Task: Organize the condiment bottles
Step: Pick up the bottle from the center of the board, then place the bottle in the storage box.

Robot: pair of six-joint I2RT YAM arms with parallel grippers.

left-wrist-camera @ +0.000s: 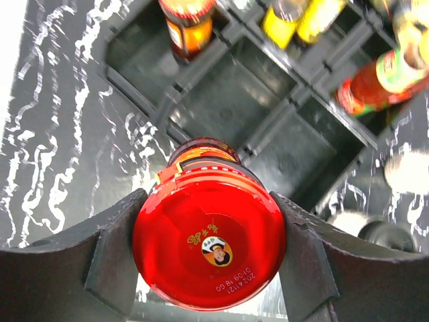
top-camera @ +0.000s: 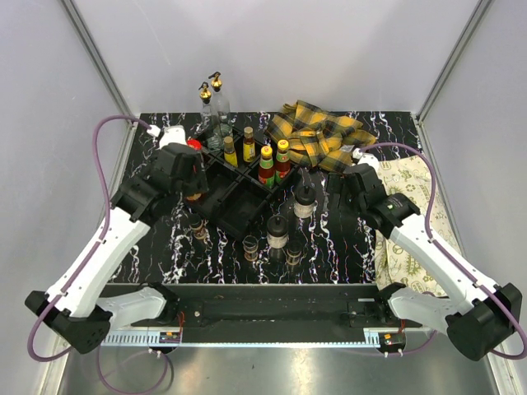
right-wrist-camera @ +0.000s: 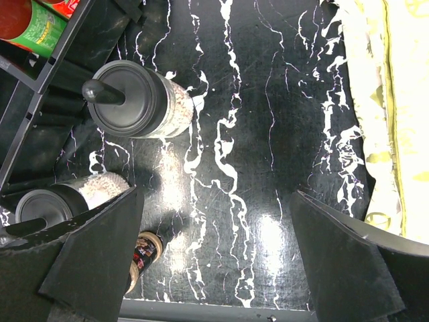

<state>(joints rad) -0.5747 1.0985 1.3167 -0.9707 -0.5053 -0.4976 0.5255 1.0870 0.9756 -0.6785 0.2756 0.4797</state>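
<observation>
The left gripper shifts next up and to the left in the wrist view to the free room beside the other red-lidded jar, then lowers and releases.
My left gripper (left-wrist-camera: 209,249) is shut on the red lid of an amber jar (left-wrist-camera: 201,201), upright just off the near-left edge of the black divided tray (top-camera: 239,206). From above, the gripper (top-camera: 194,188) covers most of that jar. The tray holds another red-lidded jar (left-wrist-camera: 188,23) and several yellow-capped sauce bottles (top-camera: 266,164). Two clear gold-spouted bottles (top-camera: 212,99) stand in its back corner. Two black-capped shakers (right-wrist-camera: 137,97) (right-wrist-camera: 50,201) stand on the table right of the tray. My right gripper (right-wrist-camera: 214,255) hangs open over bare table beside them, holding nothing.
Small jars (top-camera: 250,247) stand on the table in front of the tray, one (right-wrist-camera: 144,255) beside my right gripper's left finger. A yellow plaid cloth (top-camera: 317,132) lies at the back right, a cream patterned cloth (top-camera: 412,214) along the right edge.
</observation>
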